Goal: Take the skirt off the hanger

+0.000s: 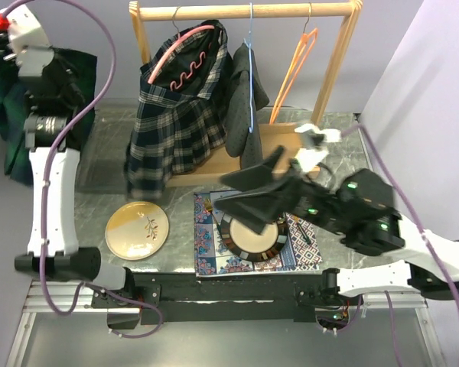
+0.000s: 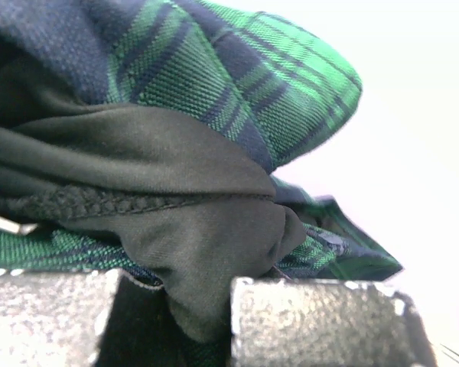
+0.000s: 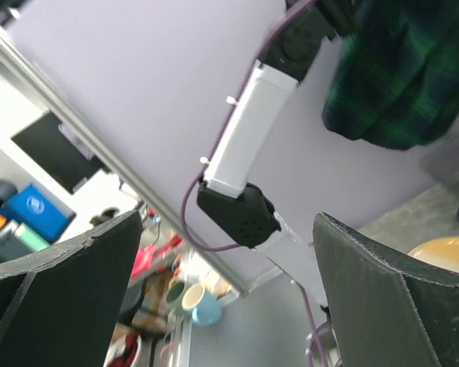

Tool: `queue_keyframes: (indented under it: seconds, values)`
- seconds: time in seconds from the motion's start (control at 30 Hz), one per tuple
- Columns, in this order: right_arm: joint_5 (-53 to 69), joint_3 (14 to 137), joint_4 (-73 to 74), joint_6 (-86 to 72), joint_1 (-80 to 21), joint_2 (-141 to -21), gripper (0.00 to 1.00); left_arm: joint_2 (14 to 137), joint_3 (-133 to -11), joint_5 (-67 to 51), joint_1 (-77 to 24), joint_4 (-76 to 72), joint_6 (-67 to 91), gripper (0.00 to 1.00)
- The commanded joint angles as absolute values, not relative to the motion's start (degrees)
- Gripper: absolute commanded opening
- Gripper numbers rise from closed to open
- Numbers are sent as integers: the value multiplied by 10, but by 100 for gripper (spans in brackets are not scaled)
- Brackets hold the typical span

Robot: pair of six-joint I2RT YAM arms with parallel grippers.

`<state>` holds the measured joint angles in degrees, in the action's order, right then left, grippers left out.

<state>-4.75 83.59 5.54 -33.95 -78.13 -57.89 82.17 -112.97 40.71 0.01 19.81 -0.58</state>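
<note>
My left gripper moves toward the rack next, then lowers the fold into the clear bin.
A green and navy plaid skirt (image 1: 11,145) hangs bunched at the far left, off the rack. My left gripper (image 2: 203,306) is shut on a fold of its dark lining, and the plaid cloth (image 2: 237,76) fills the left wrist view. In the top view the left fingers are hidden behind the wrist and the cloth. An orange hanger (image 1: 294,65) hangs bare on the wooden rail (image 1: 245,11). My right gripper (image 1: 229,191) hovers open over the placemat with nothing between its fingers (image 3: 76,290). The right wrist view shows the skirt (image 3: 398,69) beside the left arm.
A dark plaid garment (image 1: 172,115) hangs on a pink hanger (image 1: 185,38), and a grey garment (image 1: 249,99) on a blue hanger. A yellow plate (image 1: 136,229) lies front left. A round striped dish (image 1: 252,237) sits on a patterned placemat (image 1: 206,252).
</note>
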Motion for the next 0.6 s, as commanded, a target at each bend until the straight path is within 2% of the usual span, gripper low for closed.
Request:
queue_keyframes:
  seconds: [0.0, 0.27, 0.4, 0.57]
  values:
    - [-92, 804, 19, -316, -782, -547, 100, 845, -1166, 335, -2, 126, 30, 1]
    - [-105, 774, 2, -277, -780, -532, 100, 848, -1035, 290, -2, 72, 67, 1]
    - [-113, 756, -18, -279, -781, -527, 100, 880, -989, 309, 22, 81, 80, 1]
    - [-116, 744, -23, -279, -780, -514, 100, 922, -933, 185, 92, 106, 197, 1]
